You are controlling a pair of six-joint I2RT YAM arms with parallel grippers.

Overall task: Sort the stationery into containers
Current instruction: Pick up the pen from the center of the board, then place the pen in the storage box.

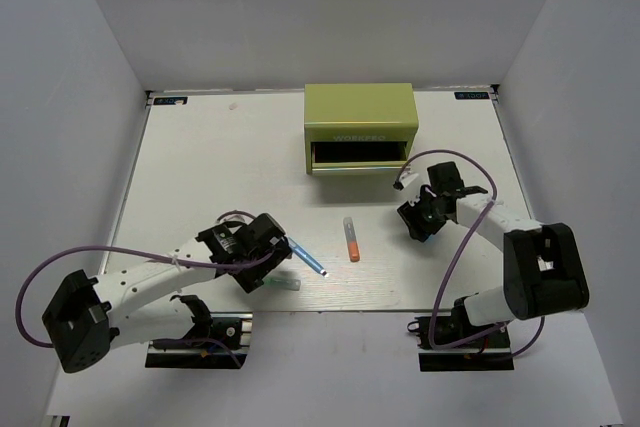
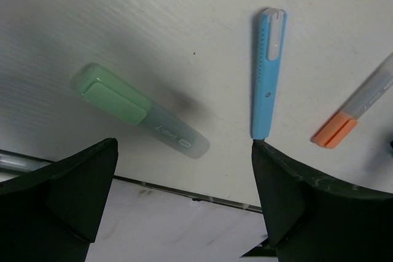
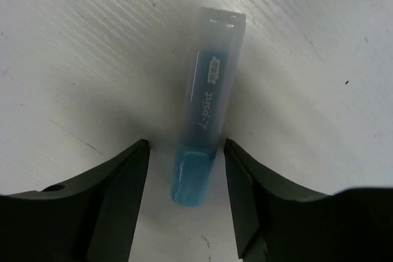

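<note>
The mint green pen lies slanted on the table below the open fingers of my left gripper, so next my gripper will turn and go down onto the pen's clear end.
The lime-green chest (image 1: pixel 360 112) stands at the back centre, its lower drawer (image 1: pixel 360 155) pulled open. My right gripper (image 1: pixel 420 221) is open and low over the table. Its jaws (image 3: pixel 186 145) straddle the blue end of the light blue pen (image 3: pixel 209 90) without touching it. My left gripper (image 1: pixel 262 253) is open and empty (image 2: pixel 184 146) near the front edge. Below it and to its right lie the mint green pen (image 2: pixel 132 110), the blue box cutter with white slider (image 2: pixel 268 72) and the orange pen (image 2: pixel 356 111). From above they show as mint (image 1: pixel 283 284), blue (image 1: pixel 308 257) and orange (image 1: pixel 351 239).
The table's front edge (image 2: pixel 184 191) runs right under my left gripper's fingers. White walls enclose the table on the left, back and right. Purple cables loop beside both arms.
</note>
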